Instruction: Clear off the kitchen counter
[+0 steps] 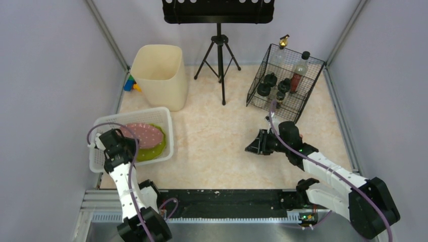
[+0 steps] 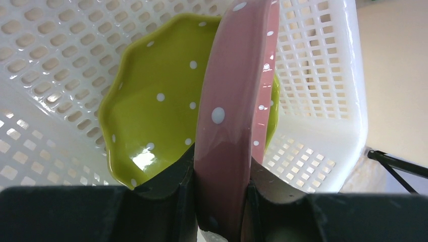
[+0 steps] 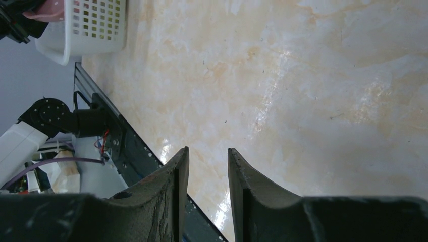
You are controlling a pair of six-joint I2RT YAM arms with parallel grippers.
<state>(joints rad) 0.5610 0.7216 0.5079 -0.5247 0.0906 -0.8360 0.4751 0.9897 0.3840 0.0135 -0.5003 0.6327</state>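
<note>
The pink plate needs to go down and away from my base in my left gripper, deeper into the white slotted basket [image 1: 164,117] over the green plate [image 2: 151,111].
The kitchen counter [image 1: 217,146] is the pale marbled tabletop; it also fills the right wrist view [image 3: 303,85]. My left gripper [image 1: 122,142] is shut on the rim of a pink dotted plate [image 2: 234,101], held on edge inside the white slotted basket [image 1: 164,117]. A green dotted plate [image 2: 151,111] lies under it in the basket [image 2: 323,75]. In the top view the pink plate [image 1: 146,133] rests over the green one [image 1: 151,151]. My right gripper [image 1: 252,144] is open and empty, low over the counter's right middle [image 3: 208,154].
A cream bin [image 1: 159,75] stands at the back left with small coloured toys [image 1: 131,84] beside it. A black wire rack [image 1: 285,83] with bottles and jars is at the back right. A black tripod stand [image 1: 219,55] is at the back centre.
</note>
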